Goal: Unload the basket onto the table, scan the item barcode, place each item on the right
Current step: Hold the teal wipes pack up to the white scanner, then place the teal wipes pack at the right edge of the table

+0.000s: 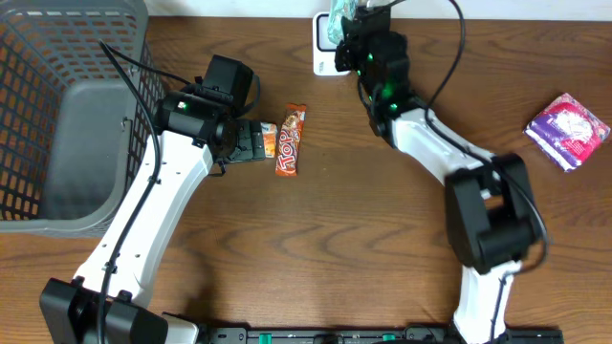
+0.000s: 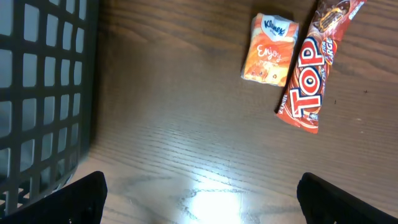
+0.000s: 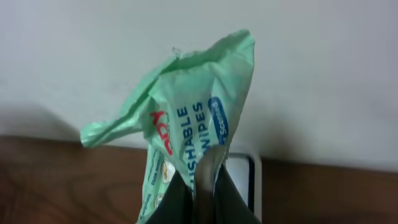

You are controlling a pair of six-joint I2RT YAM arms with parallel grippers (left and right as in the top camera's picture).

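Next, my right gripper swings to its right in the overhead view and down to bare wood (image 1: 517, 122) beside the purple packet, and it releases the pack.
My right gripper (image 3: 204, 186) is shut on the lower edge of a green pack of flushable wipes (image 3: 186, 118), which hangs crumpled and upright in front of the wall. The white scanner (image 3: 240, 177) lies just behind and below the pack. From overhead, the pack (image 1: 334, 25) is over the scanner (image 1: 323, 61) at the table's far edge, with the right gripper (image 1: 350, 21) on it. My left gripper (image 2: 202, 202) stands open over bare wood, holding nothing. In the overhead view the left gripper (image 1: 251, 143) is near the table's middle left.
An orange tissue pack (image 2: 269, 57) and a red Top bar (image 2: 311, 74) lie just ahead of the left gripper. A grey plastic basket (image 1: 67, 115) fills the left side. A purple packet (image 1: 567, 131) lies at the far right.
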